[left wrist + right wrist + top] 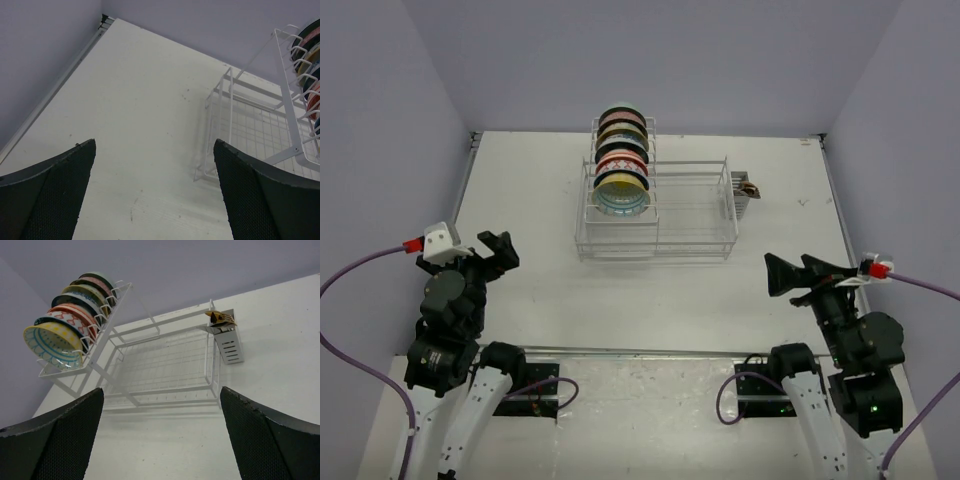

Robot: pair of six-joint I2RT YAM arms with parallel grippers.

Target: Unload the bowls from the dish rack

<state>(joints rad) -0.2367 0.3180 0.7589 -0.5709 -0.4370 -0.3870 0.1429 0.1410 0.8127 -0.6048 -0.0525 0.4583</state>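
The front bowl's exposed upper rim [628,179] [49,326] lies outward and to my right gripper's left in the top view, so the gripper swings there next, turning to straddle it.
Several bowls [621,160] stand on edge in a row in the raised slot tier of the white wire dish rack [657,228] at the back middle of the table. The front bowl [621,190] is yellow outside with a blue-white inside. My left gripper [498,250] is open and empty, well to the front left of the rack. My right gripper [773,276] is open and empty, to the front right of it. The left wrist view shows the rack's corner [225,125] and bowl rims [312,65] beyond the open gripper [155,195]. The right wrist view shows the bowls [65,315] and rack [165,365] beyond its gripper [162,435].
A grey cutlery holder [744,186] with a brown-yellow item in it hangs on the rack's right end; it also shows in the right wrist view [227,342]. The rack's lower basket holds nothing. Walls close the table at the left, back and right.
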